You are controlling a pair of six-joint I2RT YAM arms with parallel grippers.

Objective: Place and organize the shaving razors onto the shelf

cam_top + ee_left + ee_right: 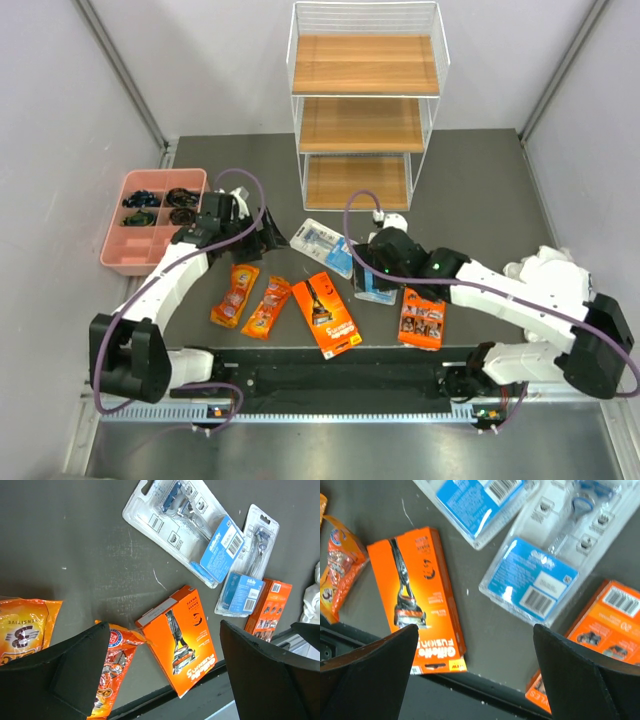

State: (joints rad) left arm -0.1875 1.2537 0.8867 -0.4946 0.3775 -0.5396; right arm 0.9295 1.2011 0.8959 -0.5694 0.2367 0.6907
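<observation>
I will next move my left gripper to the right in the top view and down onto the razor handle in the larger blister card, since clear plastic bulges there.
The white wire shelf [365,100] with three wooden boards stands at the back, bare. On the dark table lie two orange pouches [234,295] [266,306], a long orange-black box [326,314], a small orange box [421,318] and two clear-and-blue blister cards [318,238] [374,288]. My left gripper [264,236] hovers open and empty above the packs; its view shows the boxes [182,637], a pouch [112,665] and both blister cards [187,527] [247,565]. My right gripper [376,264] is open and empty over the second blister card [535,575], with the long box [417,597] and small orange box [600,640] below.
A pink compartment tray [112,252] with small dark items sits at the left, beside the left arm. Grey walls close in both sides. The table's front edge and a black rail [340,380] run just below the packs.
</observation>
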